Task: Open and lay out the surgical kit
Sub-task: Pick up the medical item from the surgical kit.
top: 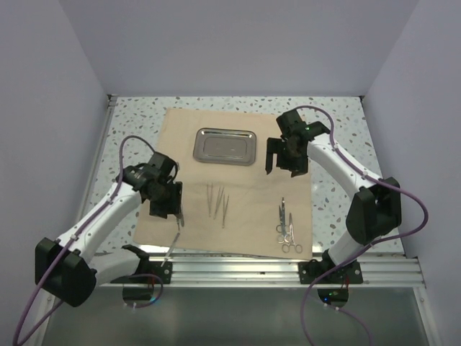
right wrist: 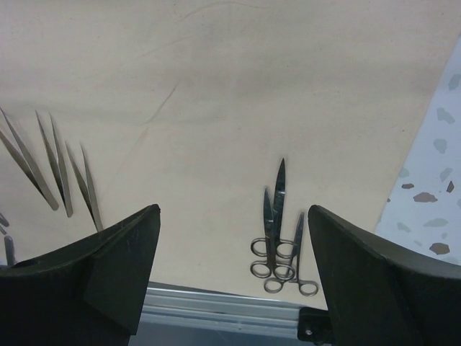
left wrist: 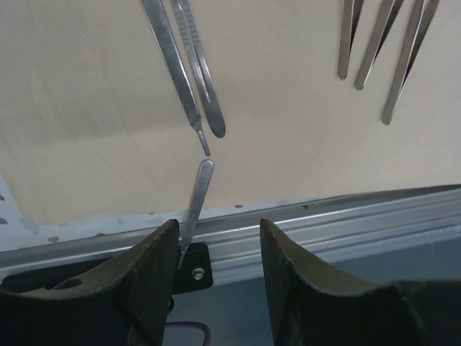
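The third scalpel pokes past the cloth's near edge toward the bar, so my left gripper should next lower and come back onto that scalpel's near part.
The tan cloth (top: 238,209) lies spread flat on the table. The steel tray (top: 225,146) sits empty on its far part. Several tweezers (top: 216,200) lie mid-cloth; they also show in the left wrist view (left wrist: 389,58) and the right wrist view (right wrist: 57,169). Ring-handled scissors and forceps (top: 287,228) lie at the near right, and show in the right wrist view (right wrist: 277,223). Two scalpels (left wrist: 191,79) lie side by side on the cloth. A third scalpel (left wrist: 197,194) pokes over the cloth's near edge beside my left finger. My left gripper (top: 166,202) (left wrist: 218,225) is open above it. My right gripper (top: 286,155) (right wrist: 233,213) is open and empty, right of the tray.
An aluminium rail (top: 288,263) runs along the table's near edge and shows in the left wrist view (left wrist: 346,216). The speckled tabletop (top: 338,144) shows round the cloth. Grey walls close in the left, the right and the back.
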### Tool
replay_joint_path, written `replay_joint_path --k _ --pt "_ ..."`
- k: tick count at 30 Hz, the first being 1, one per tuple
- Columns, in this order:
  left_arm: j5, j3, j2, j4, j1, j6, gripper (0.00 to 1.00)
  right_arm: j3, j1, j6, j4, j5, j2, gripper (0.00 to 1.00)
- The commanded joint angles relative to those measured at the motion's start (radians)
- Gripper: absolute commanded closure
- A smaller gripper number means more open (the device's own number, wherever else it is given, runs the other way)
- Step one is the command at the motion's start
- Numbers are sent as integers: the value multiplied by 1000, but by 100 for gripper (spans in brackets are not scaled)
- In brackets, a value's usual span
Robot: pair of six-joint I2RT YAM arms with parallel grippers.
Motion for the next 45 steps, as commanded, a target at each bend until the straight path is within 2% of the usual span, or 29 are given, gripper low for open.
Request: replay_joint_path --k 1,4,7,12,14,17,19,25,30,33,43,45 --pt "40 -88 -57 -34 -52 -73 48 -2 3 -42 -4 -12 -23 12" --pt "18 -153 -99 -28 -113 -145 53 4 2 -54 -12 -12 -23 12" --pt "-43 -150 -102 -44 -167 -223 54 7 3 -65 -18 -12 -25 12" --pt "-108 -126 45 -123 -197 -269 60 10 3 -73 -21 -28 -34 12" --pt "-95 -87 90 -109 -228 -309 60 12 2 -79 -21 -28 -38 12" --pt "-94 -115 133 -55 -276 -346 60 10 3 -88 -21 -28 -49 12" --pt "-147 -164 157 -52 -276 -358 60 10 2 -93 -24 -29 -52 12" --pt "-192 -242 220 41 -273 -381 58 -14 2 -93 -12 -57 -58 12" --pt "-197 -244 202 47 -271 -421 56 -36 2 -86 -1 -86 -60 12" --pt "-175 -233 243 44 -273 -406 55 -31 2 -77 10 -107 -52 12" --pt "-115 -193 311 92 -271 -354 64 18 2 -77 -10 -104 -44 12" --pt "-85 -198 335 133 -270 -328 71 9 3 -77 -10 -104 -51 12"
